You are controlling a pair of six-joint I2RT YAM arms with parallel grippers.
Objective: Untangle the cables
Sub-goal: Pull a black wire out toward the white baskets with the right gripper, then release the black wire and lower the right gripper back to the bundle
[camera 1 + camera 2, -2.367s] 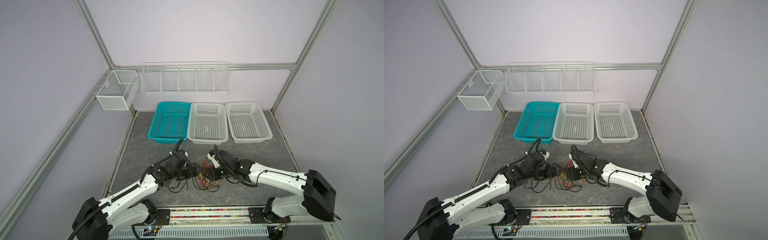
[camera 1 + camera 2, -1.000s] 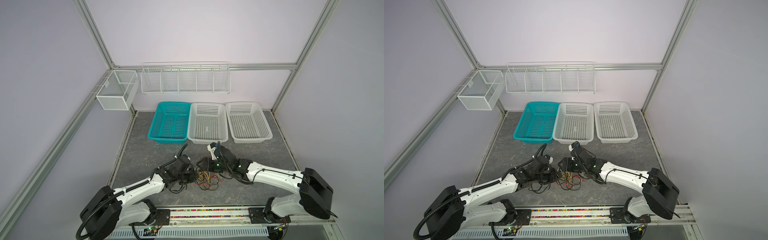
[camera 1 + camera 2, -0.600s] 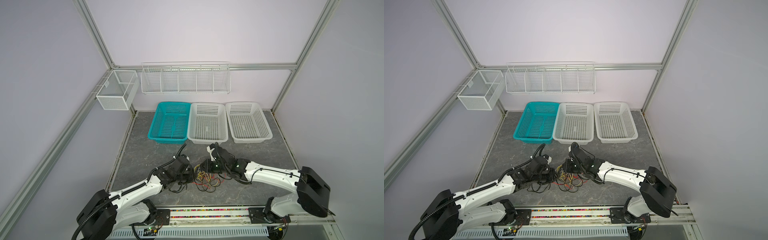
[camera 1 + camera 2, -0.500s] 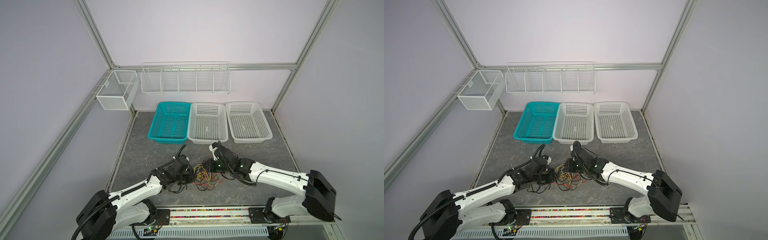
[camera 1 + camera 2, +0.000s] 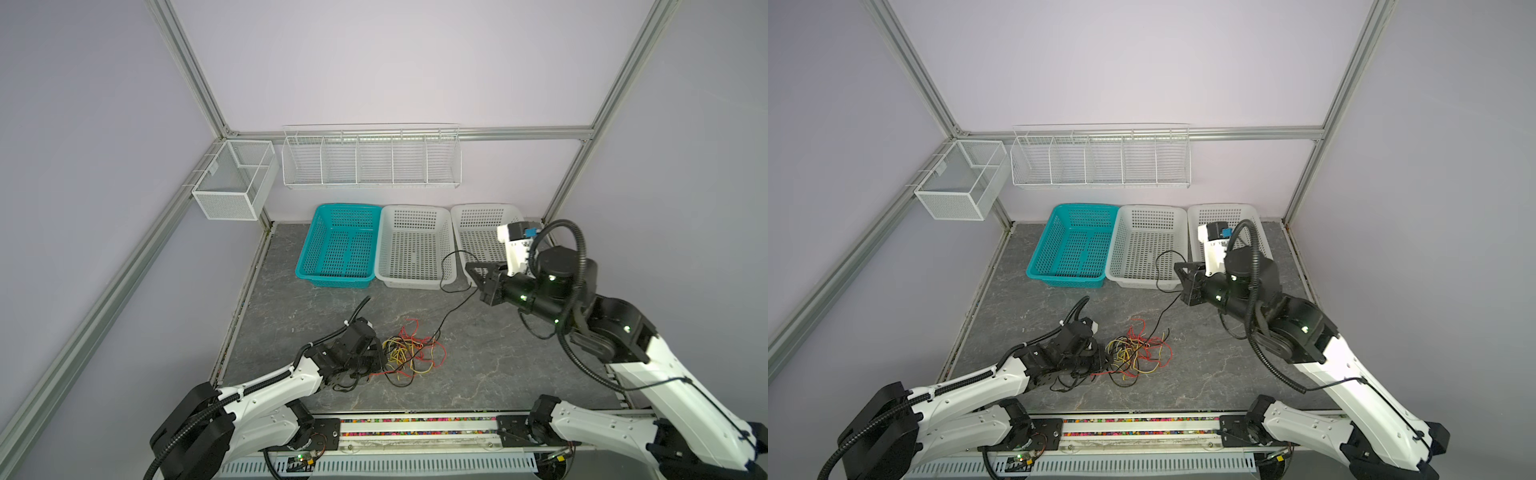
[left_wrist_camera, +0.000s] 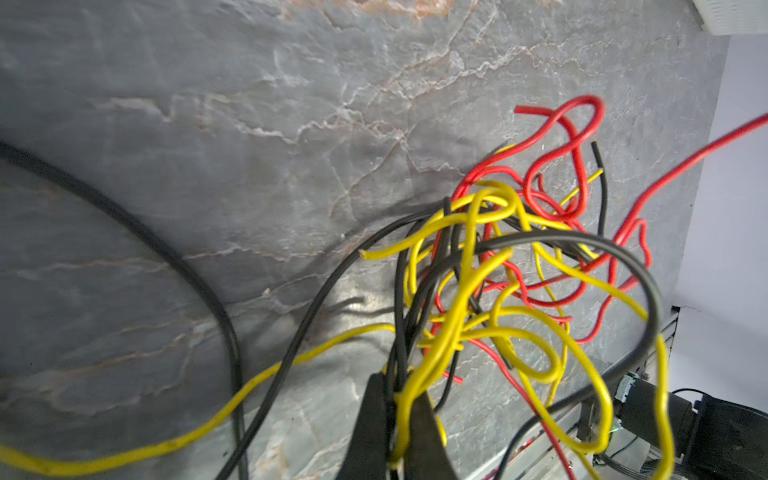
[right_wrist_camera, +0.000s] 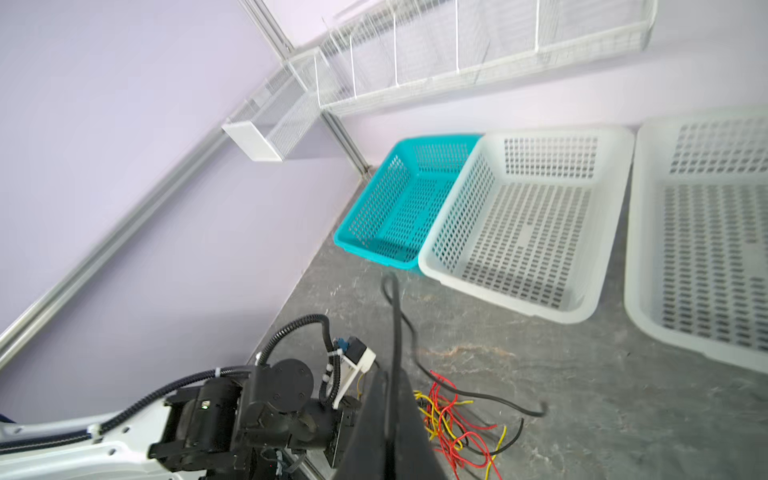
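Observation:
I need to pull my right gripper back next and lower it toward the bare tabletop [image 5: 450, 370] beside the tangle to let go of the black cable, which still trails into the strands.
The cables [image 5: 409, 351] lie as a red, yellow and black tangle on the grey table, also in the other top view [image 5: 1136, 351]. My left gripper [image 5: 376, 359] sits low at the tangle's left edge. In the left wrist view the left gripper [image 6: 395, 399] is shut on a yellow strand and a black strand. My right gripper [image 5: 471, 270] hangs raised near the white baskets, shut on a black cable [image 5: 441, 274]. That black cable loops past the jaws and trails down into the tangle. The right wrist view shows the black cable [image 7: 395, 316] running out between the shut right gripper [image 7: 390, 386].
A teal basket [image 5: 332, 282] and two white baskets [image 5: 415, 280] [image 5: 486, 212] stand in a row at the back. On the wall hang a wire rack [image 5: 370, 158] and a mesh box [image 5: 232, 183]. A rail [image 5: 415, 432] runs along the front edge.
Both grippers have closed. My right gripper has risen and swung back to the right toward the baskets, drawing a black cable out of the tangle. The left gripper has stayed at the tangle.

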